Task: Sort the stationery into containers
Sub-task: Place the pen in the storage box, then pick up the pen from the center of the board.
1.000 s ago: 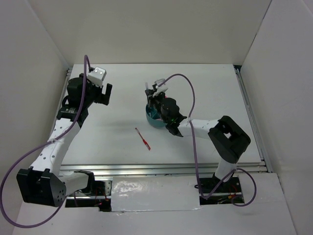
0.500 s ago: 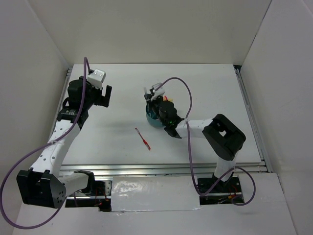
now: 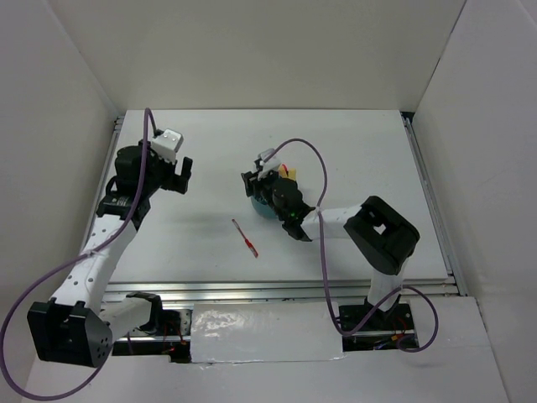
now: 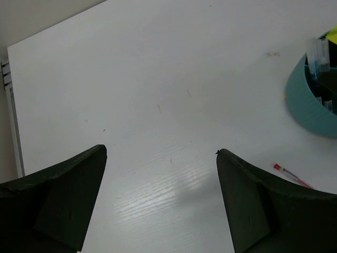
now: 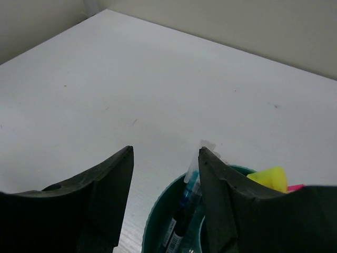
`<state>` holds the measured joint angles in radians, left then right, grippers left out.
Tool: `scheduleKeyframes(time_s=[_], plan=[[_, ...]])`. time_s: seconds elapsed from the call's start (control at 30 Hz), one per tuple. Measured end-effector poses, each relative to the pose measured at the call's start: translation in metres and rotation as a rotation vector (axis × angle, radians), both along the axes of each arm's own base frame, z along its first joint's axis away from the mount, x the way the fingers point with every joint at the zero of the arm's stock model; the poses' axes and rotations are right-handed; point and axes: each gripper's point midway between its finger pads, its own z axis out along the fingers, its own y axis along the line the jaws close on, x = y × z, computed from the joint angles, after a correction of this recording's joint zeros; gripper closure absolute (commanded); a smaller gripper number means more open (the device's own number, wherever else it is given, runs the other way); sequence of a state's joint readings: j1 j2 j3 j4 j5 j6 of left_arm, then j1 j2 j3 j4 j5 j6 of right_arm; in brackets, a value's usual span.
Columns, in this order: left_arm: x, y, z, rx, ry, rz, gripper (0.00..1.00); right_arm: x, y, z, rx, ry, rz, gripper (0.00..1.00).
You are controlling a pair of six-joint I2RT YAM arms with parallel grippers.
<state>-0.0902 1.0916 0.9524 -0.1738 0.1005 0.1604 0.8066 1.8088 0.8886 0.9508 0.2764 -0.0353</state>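
Observation:
I will move my left gripper to the right in the top view and back, and turn and lower it onto the red pen's middle (image 3: pixel 246 239). This pen is outside the teal container.
The teal container (image 3: pixel 260 207) stands mid-table, mostly under my right arm. In the right wrist view its rim (image 5: pixel 156 221) is just below my right gripper (image 5: pixel 166 150), which is open with nothing between its fingers. A dark pen with a clear cap (image 5: pixel 188 203) leans inside the bowl beside the right finger. A yellow marker (image 5: pixel 268 177) and a pink marker tip (image 5: pixel 296 186) also stand in it. A thin red pen (image 3: pixel 246 238) lies on the table in front of the bowl. My left gripper (image 3: pixel 182 173) is open over bare table, with the bowl (image 4: pixel 308 105) and red pen (image 4: pixel 292 176) to its right.
White walls enclose the table on three sides. A metal rail (image 3: pixel 277 287) runs along the near edge. Purple cables (image 3: pixel 323 159) loop off both arms, the right one arching above the bowl.
My right gripper has opened and released the pen it held; the pen now stands in the bowl. The right wrist dropped lower and leftward. My left gripper shifted slightly nearer.

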Motion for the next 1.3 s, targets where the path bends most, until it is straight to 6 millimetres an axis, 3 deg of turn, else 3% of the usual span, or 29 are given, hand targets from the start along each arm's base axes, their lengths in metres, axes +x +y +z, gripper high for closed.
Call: scheduleKeyframes(time_s=[0.1,0.13,0.23,0.3,0.43,0.53,0.57,0.63,0.77,0.9,1.03,1.3], plan=[[-0.005,-0.008,-0.003,0.009,0.001,-0.093,0.14,-0.002,-0.002,0.000,-0.002,0.002,0.000,0.40],[-0.008,-0.011,-0.004,0.016,-0.002,-0.136,0.22,-0.003,-0.003,0.002,0.000,0.001,-0.001,0.41],[-0.024,-0.030,-0.009,0.063,-0.002,-0.346,0.35,-0.005,-0.009,0.023,0.033,-0.009,-0.002,0.42],[-0.041,-0.044,-0.019,0.147,0.000,-0.537,0.38,-0.010,-0.013,0.051,0.080,-0.019,0.018,0.43],[-0.073,-0.080,-0.044,0.303,0.061,-0.950,0.42,-0.010,-0.036,0.126,0.208,-0.048,0.066,0.43],[-0.082,-0.104,-0.068,0.374,0.137,-1.203,0.41,-0.007,-0.064,0.164,0.262,-0.042,0.092,0.41],[-0.082,-0.109,-0.075,0.389,0.161,-1.263,0.41,-0.007,-0.072,0.168,0.270,-0.033,0.094,0.41],[-0.082,-0.121,-0.091,0.426,0.207,-1.374,0.39,-0.003,-0.093,0.170,0.278,0.006,0.093,0.40],[-0.084,-0.144,-0.115,0.557,0.236,-1.546,0.40,0.012,-0.136,0.144,0.276,0.151,0.056,0.40],[-0.101,-0.167,-0.129,0.669,0.241,-1.678,0.44,0.026,-0.185,0.116,0.295,0.289,-0.025,0.40],[-0.117,-0.184,-0.147,0.765,0.272,-1.780,0.45,0.032,-0.227,0.101,0.333,0.363,-0.110,0.40],[-0.122,-0.188,-0.182,0.933,0.371,-1.843,0.47,0.028,-0.246,0.099,0.359,0.399,-0.133,0.40]])
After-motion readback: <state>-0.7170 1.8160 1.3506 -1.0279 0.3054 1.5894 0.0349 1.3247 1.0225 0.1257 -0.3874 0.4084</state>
